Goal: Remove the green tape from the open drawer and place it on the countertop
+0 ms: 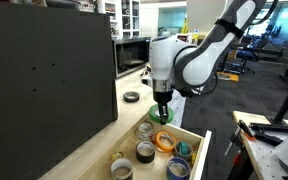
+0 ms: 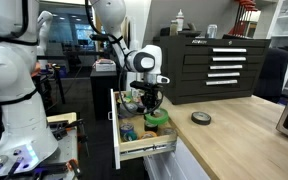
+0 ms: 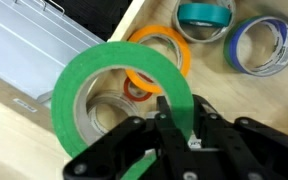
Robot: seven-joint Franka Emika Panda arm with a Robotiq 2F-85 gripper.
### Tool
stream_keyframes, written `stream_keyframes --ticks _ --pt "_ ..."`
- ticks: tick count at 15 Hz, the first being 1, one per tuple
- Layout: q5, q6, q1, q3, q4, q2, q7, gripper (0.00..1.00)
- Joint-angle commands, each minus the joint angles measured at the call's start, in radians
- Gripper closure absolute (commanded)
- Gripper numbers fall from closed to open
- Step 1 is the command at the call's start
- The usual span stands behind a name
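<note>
Next, my gripper raises the tape, then brings it down onto the countertop by the black roll. The green tape still hangs over the drawer.
The green tape is a bright green ring held in my gripper, whose black fingers are shut across its rim. In both exterior views the gripper hangs just above the open light-wood drawer, with the green tape lifted a little over the other rolls. The pale beige countertop runs beside the drawer.
The drawer holds an orange roll, a teal roll, a blue roll and several others. A black roll lies on the countertop. A black cabinet stands on the counter.
</note>
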Motion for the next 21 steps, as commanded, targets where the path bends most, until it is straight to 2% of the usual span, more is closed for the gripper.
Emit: stream_keyframes --ticks 1,6,10,12,21 --pt "-0.039 -0.120 -0.004 -0.041 0.058 -0.086 0.028 0.94" --pt "-0.074 -0.211 -0.025 -0.084 0.215 -0.077 0.026 0.94" --pt "-0.063 -0.202 -0.058 -0.101 0.315 -0.014 -0.017 0.94" --pt "-0.053 -0.168 -0.081 -0.104 0.358 0.039 -0.059 0.94" --pt "-0.037 -0.151 -0.149 -0.085 0.578 0.296 -0.172 0.94"
